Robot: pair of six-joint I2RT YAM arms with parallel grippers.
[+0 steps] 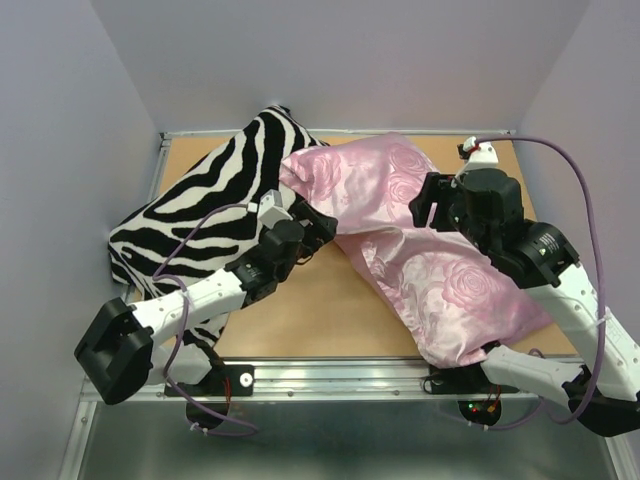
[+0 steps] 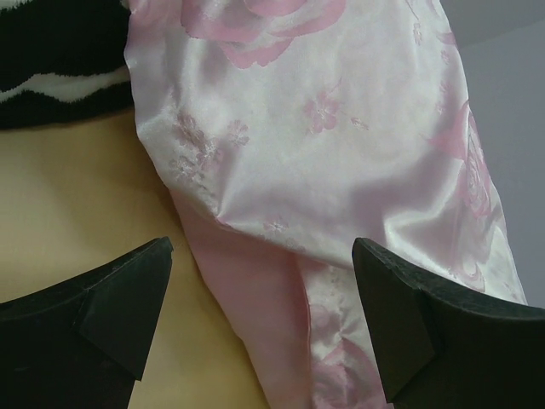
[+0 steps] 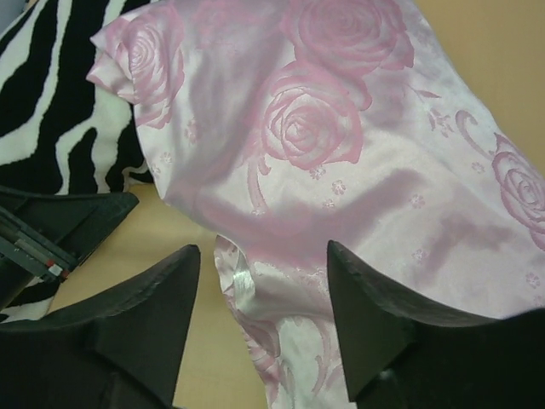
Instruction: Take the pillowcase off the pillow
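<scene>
The open left gripper moves onto the pillowcase fold's shiny edge (image 1: 343,232) (image 2: 262,237) next and closes on it, as that edge lies to the gripper's right in the top view.
The pink satin pillowcase (image 1: 420,240) with woven roses covers the pillow, which lies diagonally from the table's back middle to the front right; no white of the pillow shows. My left gripper (image 1: 322,228) is open at the case's left edge, well above the table. In the left wrist view the gripper (image 2: 262,298) straddles a fold where the matte pink reverse (image 2: 247,298) shows beside the shiny face (image 2: 324,128). My right gripper (image 1: 432,203) is open above the middle of the case. In the right wrist view it (image 3: 264,290) hovers over a wrinkled edge of the pillowcase (image 3: 341,170).
A black-and-white zebra-striped pillow (image 1: 210,200) lies at the left, its corner touching the pink one at the back. The wooden table top (image 1: 320,310) shows between the two pillows. A metal rail (image 1: 330,375) runs along the front edge. Grey walls enclose the table.
</scene>
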